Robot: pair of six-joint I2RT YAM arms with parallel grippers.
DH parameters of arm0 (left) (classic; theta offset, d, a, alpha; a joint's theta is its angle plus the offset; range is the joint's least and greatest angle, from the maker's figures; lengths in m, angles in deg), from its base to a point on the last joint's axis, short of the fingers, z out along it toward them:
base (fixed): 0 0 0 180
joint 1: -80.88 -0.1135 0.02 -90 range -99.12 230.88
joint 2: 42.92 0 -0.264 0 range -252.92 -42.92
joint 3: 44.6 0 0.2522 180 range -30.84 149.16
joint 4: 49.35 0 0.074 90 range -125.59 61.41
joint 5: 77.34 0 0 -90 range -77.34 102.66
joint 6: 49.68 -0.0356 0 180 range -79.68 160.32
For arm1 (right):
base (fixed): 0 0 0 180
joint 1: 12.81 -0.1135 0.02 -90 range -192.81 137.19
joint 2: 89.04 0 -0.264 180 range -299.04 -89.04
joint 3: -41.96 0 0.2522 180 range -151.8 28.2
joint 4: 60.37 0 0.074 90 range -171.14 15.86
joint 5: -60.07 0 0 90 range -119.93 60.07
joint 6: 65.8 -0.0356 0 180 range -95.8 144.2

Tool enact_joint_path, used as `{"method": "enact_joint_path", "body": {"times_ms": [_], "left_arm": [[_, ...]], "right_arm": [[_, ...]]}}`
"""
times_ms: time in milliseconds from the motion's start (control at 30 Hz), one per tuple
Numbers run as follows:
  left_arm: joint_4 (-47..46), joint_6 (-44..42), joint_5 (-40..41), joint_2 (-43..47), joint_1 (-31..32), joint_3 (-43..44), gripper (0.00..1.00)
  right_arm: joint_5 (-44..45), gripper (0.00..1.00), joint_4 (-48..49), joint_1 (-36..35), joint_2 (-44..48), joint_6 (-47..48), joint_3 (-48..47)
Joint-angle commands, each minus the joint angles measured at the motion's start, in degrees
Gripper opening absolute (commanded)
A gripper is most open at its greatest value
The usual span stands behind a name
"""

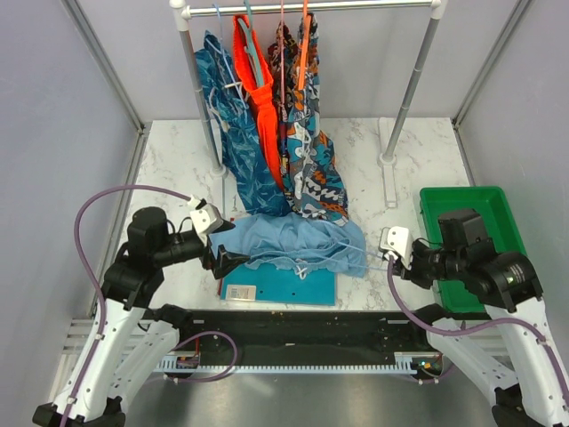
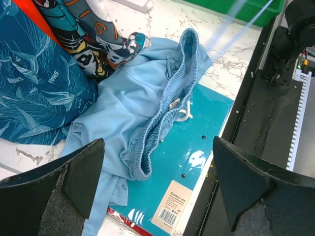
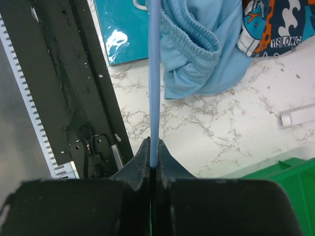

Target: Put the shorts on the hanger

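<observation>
The wire in my right gripper goes outward and toward the shorts' end nearest the green bin next, since my left gripper hovers open opposite.
The light blue shorts lie crumpled on the marble table, partly over a teal folder. In the left wrist view their elastic waistband and white drawstring face the camera. My left gripper hovers at the shorts' left end, open, with the waistband's end between the fingers and nothing gripped. My right gripper is shut on the pale blue hanger. The wire runs straight from the jaws toward the shorts. It shows as blurred pale streaks in the left wrist view.
A clothes rack at the back holds dark blue printed shorts, orange shorts and a multicoloured garment that hang down to the table. A green bin stands right. A black rail lines the near edge.
</observation>
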Motion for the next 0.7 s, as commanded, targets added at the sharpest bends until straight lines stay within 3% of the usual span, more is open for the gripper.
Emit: {"method": "enact_joint_path", "body": {"times_ms": [0, 200, 333, 533, 667], "left_arm": [[-0.7, -3.4, -1.3, 0.2, -0.2, -1.0, 0.96], [1.0, -11.5, -8.0, 0.2, -0.2, -2.3, 0.98], [6.0, -25.2, -10.2, -5.0, 0.5, -0.3, 0.99], [8.3, -38.9, -5.2, -11.4, 5.1, 0.5, 0.99], [8.2, -43.0, -0.2, -14.8, 10.0, 0.5, 0.97]], "right_arm": [[-4.1, 0.00, -5.1, -0.2, -4.4, 6.9, -0.9], [-6.2, 0.00, -4.7, -0.1, -10.6, 12.1, -5.9], [-9.3, 0.00, -4.8, -0.2, -14.6, 14.8, -9.5], [-10.6, 0.00, -5.0, -2.0, -17.5, 17.7, -11.4], [-10.0, 0.00, -4.7, -3.8, -18.2, 17.8, -12.0]]}}
